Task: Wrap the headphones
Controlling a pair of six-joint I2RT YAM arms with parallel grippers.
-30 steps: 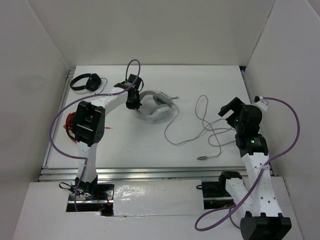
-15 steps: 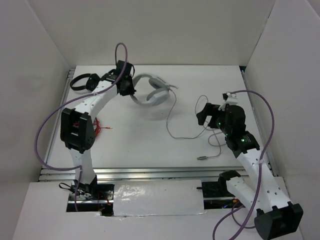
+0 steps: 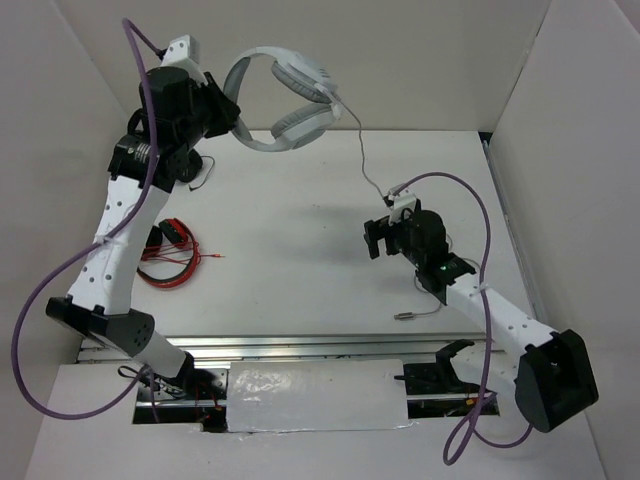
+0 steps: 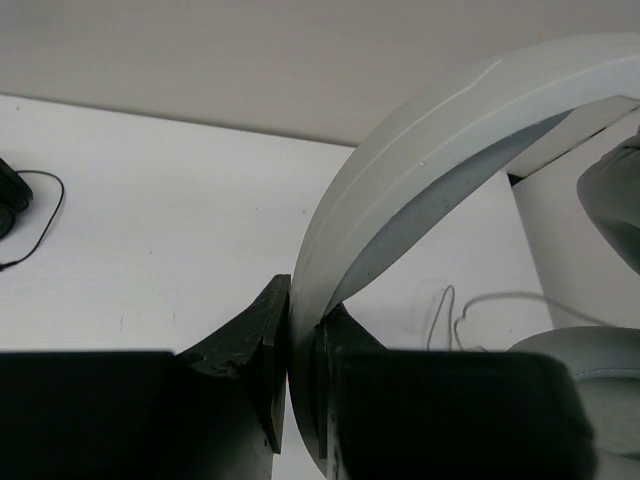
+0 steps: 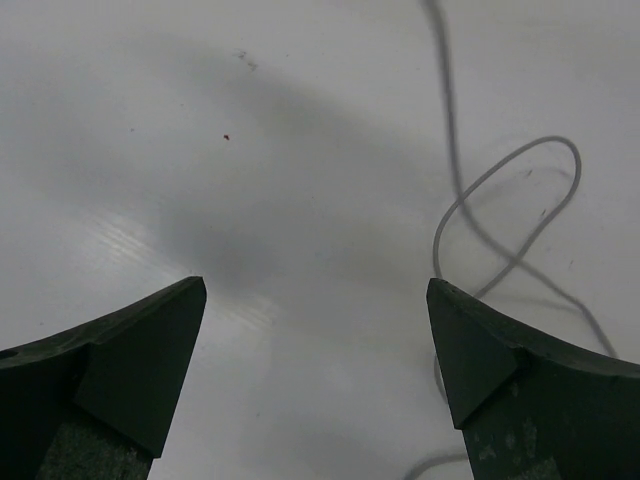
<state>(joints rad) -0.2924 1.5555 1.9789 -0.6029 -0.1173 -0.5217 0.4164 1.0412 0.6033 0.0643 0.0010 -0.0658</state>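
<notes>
My right gripper should next move outward to that hanging part (image 3: 375,187) (image 5: 449,105) and close on it, because the thin grey cable hangs from the earcups outward of my open fingers.
The light grey headphones (image 3: 290,95) hang high above the back of the table, held by the headband. My left gripper (image 3: 232,118) is shut on the headband (image 4: 420,170), which runs between its jaws in the left wrist view. The thin grey cable (image 3: 362,160) drops from the earcups to the table and passes behind my right arm; its metal plug (image 3: 404,317) lies near the front edge. My right gripper (image 3: 378,238) is open and empty, low over the table middle. In the right wrist view the cable (image 5: 500,200) loops to the right of it.
Small black headphones (image 3: 188,170) lie at the back left, mostly hidden behind my left arm; they show at the left edge of the left wrist view (image 4: 12,195). Red and black headphones with a red cable lie at the left. White walls enclose the table.
My left gripper has lifted the headphones from the table high up and back, pulling the cable up after them. My right gripper has moved left toward the table middle.
</notes>
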